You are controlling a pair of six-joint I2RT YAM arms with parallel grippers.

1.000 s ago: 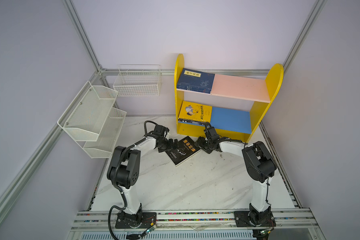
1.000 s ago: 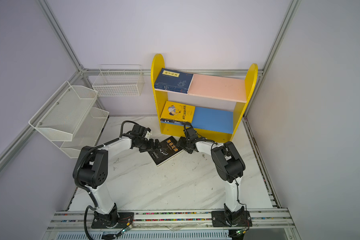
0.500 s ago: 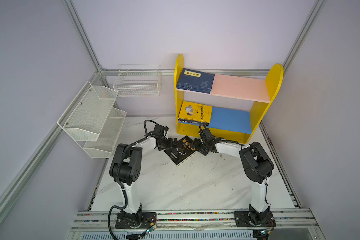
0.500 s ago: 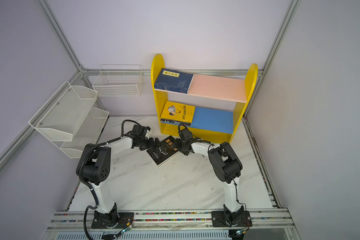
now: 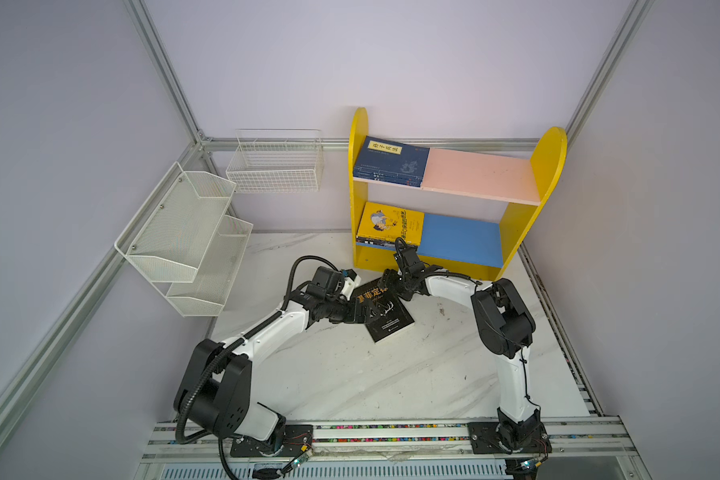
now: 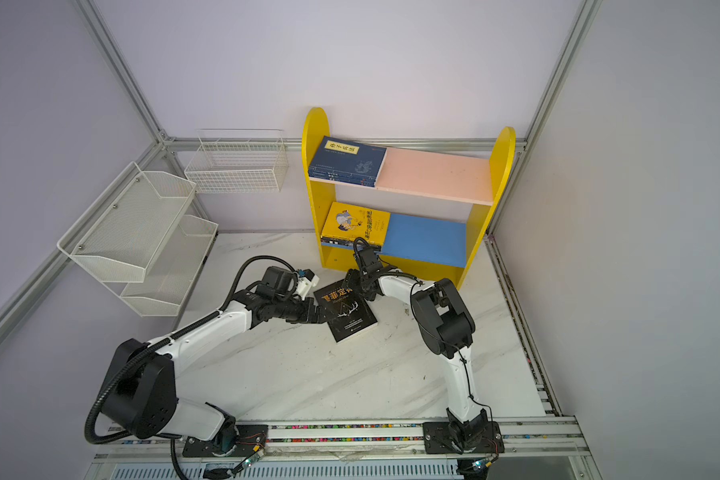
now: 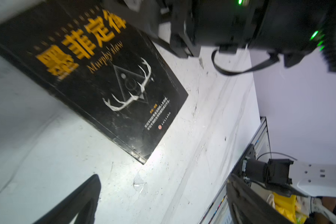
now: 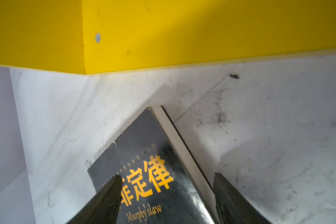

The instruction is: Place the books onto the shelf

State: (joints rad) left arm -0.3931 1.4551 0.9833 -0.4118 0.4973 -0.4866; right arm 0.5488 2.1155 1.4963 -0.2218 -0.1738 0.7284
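The book's spine edge (image 7: 77, 111) lies below my left gripper, so it will next lower beside the black book and turn its open fingers to close across that edge.
A black book (image 5: 387, 311) (image 6: 347, 311) with a large yellow Chinese title lies flat on the marble table, in front of the shelf (image 5: 357, 191) (image 6: 310, 187). Navy books (image 5: 391, 162) are stacked at the left of its pink upper board, and a yellow book (image 5: 391, 222) tops a stack on the blue lower board. My left gripper (image 5: 360, 311) (image 7: 162, 176) stands wide open at the book's left edge, nothing between its fingers. My right gripper (image 5: 388, 286) (image 8: 167, 176) hangs open over the book's far corner, one finger above the cover (image 8: 144, 155), the other beyond the page edge.
A white mesh tiered rack (image 5: 184, 237) hangs on the left wall and a white wire basket (image 5: 275, 162) on the back wall. The shelf's yellow base (image 8: 182, 38) stands close behind the book. A metal rail (image 5: 391, 432) runs along the table's front edge.
The left arm has stretched further right, to the book's left edge. The black book has shifted a little right and toward the front. The right gripper has moved left over the book's far corner.
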